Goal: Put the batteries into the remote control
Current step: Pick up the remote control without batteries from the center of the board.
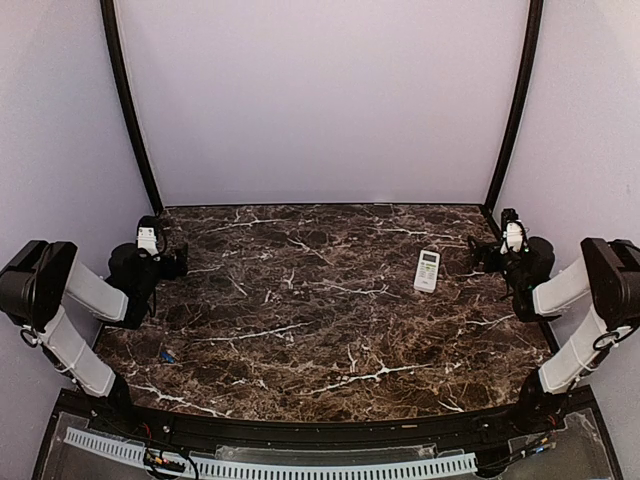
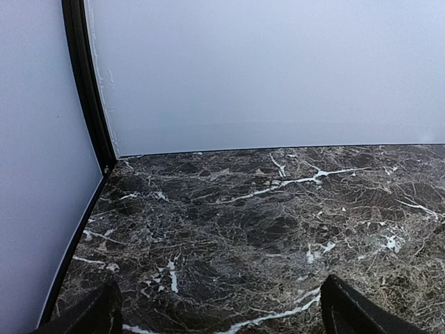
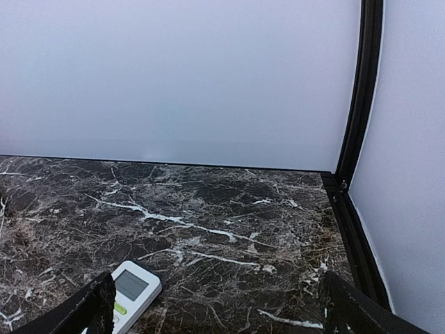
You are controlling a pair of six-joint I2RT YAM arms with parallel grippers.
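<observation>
My right gripper should go down to its left in the top view and tilt down astride the remote's buttoned middle, because the remote lies flat below it on that side.
The white remote control [image 1: 427,270] lies face up on the right part of the marble table, its dark grey display toward the back. It also shows at the bottom left of the right wrist view [image 3: 130,291], beside my right gripper's left finger. A tiny blue battery [image 1: 167,355] lies near the table's front left. My left gripper [image 1: 172,262] is open and empty at the far left, its fingertips [image 2: 351,313] wide apart over bare marble. My right gripper [image 1: 484,256] is open and empty, just right of the remote.
White walls close the table on three sides, with black curved posts [image 1: 125,100] at the back corners. A black rail [image 3: 358,236] runs along the table's right edge, close to my right gripper.
</observation>
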